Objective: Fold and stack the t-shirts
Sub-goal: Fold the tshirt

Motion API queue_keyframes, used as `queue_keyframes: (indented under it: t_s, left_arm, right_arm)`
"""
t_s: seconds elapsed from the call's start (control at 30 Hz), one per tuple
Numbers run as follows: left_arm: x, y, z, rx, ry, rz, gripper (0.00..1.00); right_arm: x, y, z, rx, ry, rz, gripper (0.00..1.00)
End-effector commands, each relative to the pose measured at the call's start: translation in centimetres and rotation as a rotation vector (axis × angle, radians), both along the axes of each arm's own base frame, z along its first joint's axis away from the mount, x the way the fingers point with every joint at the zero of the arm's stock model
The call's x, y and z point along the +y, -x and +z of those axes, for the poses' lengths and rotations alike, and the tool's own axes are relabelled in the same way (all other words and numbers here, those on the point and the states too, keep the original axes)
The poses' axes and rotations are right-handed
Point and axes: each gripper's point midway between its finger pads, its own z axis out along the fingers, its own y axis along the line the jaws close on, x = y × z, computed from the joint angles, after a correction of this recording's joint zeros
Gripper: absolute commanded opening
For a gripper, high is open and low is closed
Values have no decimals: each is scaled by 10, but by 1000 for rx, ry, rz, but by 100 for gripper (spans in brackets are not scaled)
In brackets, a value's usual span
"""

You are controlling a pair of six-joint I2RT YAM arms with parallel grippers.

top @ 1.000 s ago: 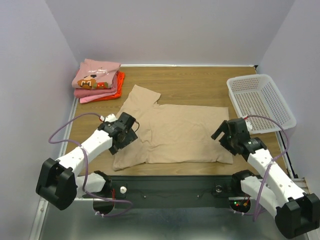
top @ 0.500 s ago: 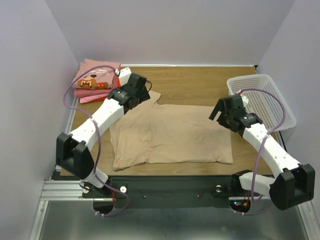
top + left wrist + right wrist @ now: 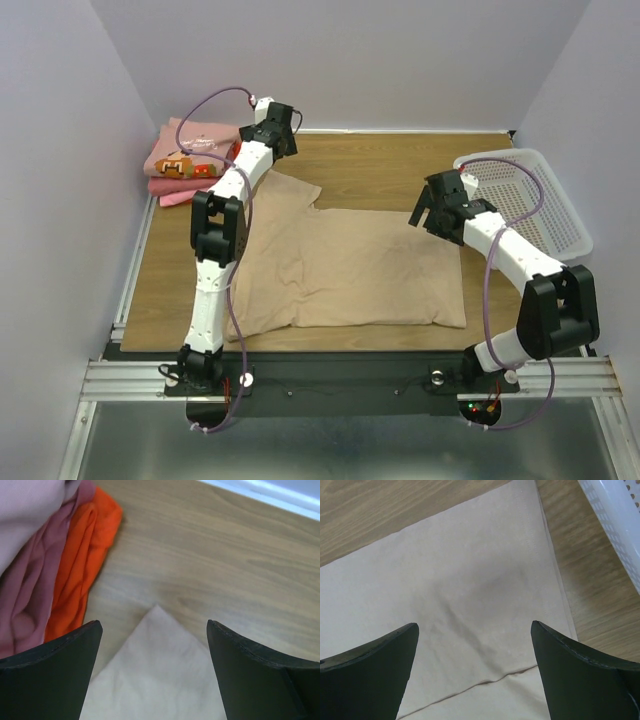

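Note:
I will next lower my left gripper onto the tan sleeve's tip (image 3: 272, 173) (image 3: 157, 613) and close, because that tip is below, between the open fingers.
A tan t-shirt (image 3: 345, 265) lies flat on the wooden table, partly folded, one sleeve pointing to the far left. A stack of folded shirts (image 3: 192, 160) sits at the far left corner: dusty pink with a graphic on top, lighter pink and orange-red below. My left gripper (image 3: 280, 128) is open and empty above the tan sleeve's tip (image 3: 156, 611), beside the orange-red shirt (image 3: 80, 575) and pink cloth (image 3: 30, 580). My right gripper (image 3: 432, 208) is open and empty above the tan shirt's far right corner (image 3: 520, 540).
A white plastic mesh basket (image 3: 525, 200) stands at the right, close to my right gripper; its rim shows in the right wrist view (image 3: 612, 525). Walls close in the table at back and sides.
Both arms have reached away from me. The left gripper went from the shirt's left side to the far sleeve tip. The right gripper went from the middle of the shirt's right side to the far right corner.

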Motion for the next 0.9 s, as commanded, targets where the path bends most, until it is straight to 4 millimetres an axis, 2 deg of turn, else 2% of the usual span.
queue_keyframes:
  t_s: [0.0, 0.13, 0.27, 0.33, 0.4, 0.47, 0.53, 0.73, 0.8, 0.87]
  left_arm:
    - [7, -37, 32, -98, -14, -59, 98]
    - [-3, -55, 8, -129, -19, -112, 98]
    - [-2, -56, -17, -96, -25, -111, 98]
    - [-5, -55, -32, -70, -22, -121, 90]
    - [-7, -54, -42, -50, -15, -132, 77]
    - [-7, -50, -58, -11, -6, -124, 75]
    - [-7, -46, -70, 17, 0, -116, 68]
    - [3, -41, -86, 54, -3, -66, 53]
    - [6, -39, -90, 67, -5, -64, 40]
    - [11, -33, -95, 97, -15, -55, 40]
  right_arm:
    - [-6, -17, 17, -71, 34, -24, 100]
    - [-3, -15, 4, -29, 34, 0, 100]
    - [-2, -11, -1, -12, 37, 18, 100]
    - [-5, -9, -1, -14, 45, 12, 100]
    - [-6, -9, 1, -20, 49, 8, 100]
    - [-5, -9, 1, -21, 47, 9, 100]
    - [-6, -9, 1, -20, 49, 8, 100]
    - [-5, -7, 0, -18, 45, 10, 100]
    - [-7, -7, 0, -19, 51, 5, 100]
    - [-7, -7, 1, -21, 50, 5, 100]
